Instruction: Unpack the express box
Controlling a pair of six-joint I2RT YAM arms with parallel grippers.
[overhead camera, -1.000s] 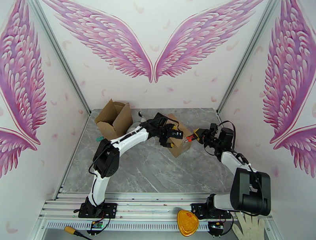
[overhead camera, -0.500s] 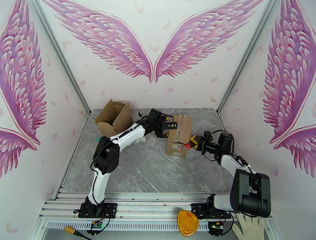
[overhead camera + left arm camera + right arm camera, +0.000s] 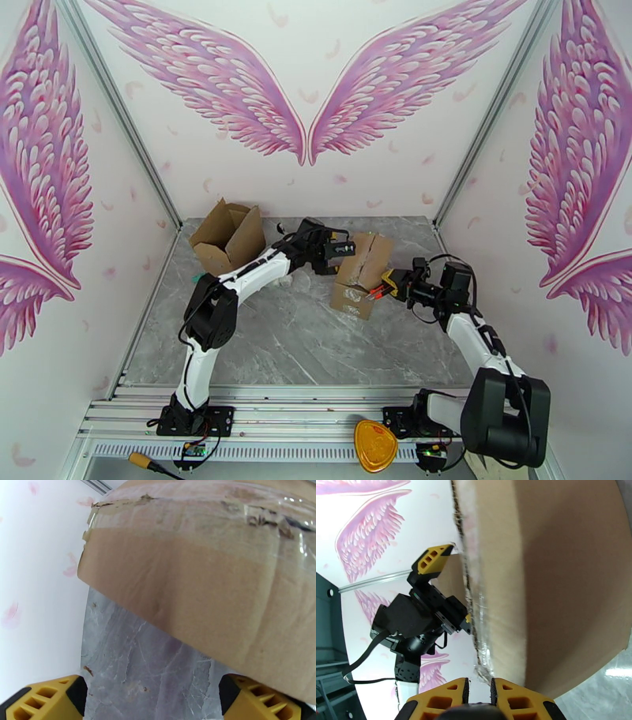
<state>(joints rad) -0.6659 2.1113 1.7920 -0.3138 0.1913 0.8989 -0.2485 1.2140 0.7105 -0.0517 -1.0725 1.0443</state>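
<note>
The tape is torn, so my right gripper should next pull clear and go down to bare tabletop beside the box below to free the red cutter.
The express box (image 3: 361,272), brown cardboard with torn clear tape, sits flat and turned at an angle on the grey table near its middle. My left gripper (image 3: 338,251) is at the box's upper left side, jaws wide open. In the left wrist view the box (image 3: 205,586) fills the space just past the yellow fingertips (image 3: 47,701) and overlaps the right one, with bare table between them. My right gripper (image 3: 385,285) is at the box's lower right edge. Its fingers (image 3: 513,699) are almost together, and the ragged tape (image 3: 480,663) on the box edge runs down into the narrow gap.
An open cardboard carton (image 3: 229,235) sits at the back left corner. A small green item (image 3: 196,278) lies by the left arm, and a pale object (image 3: 288,278) under its forearm. A yellow-orange object (image 3: 374,446) rests on the front rail. Walls close in on three sides.
The box has been turned clockwise, roughly where it lay. My left gripper has moved off its top to its upper left side. The right gripper followed its lower right edge.
</note>
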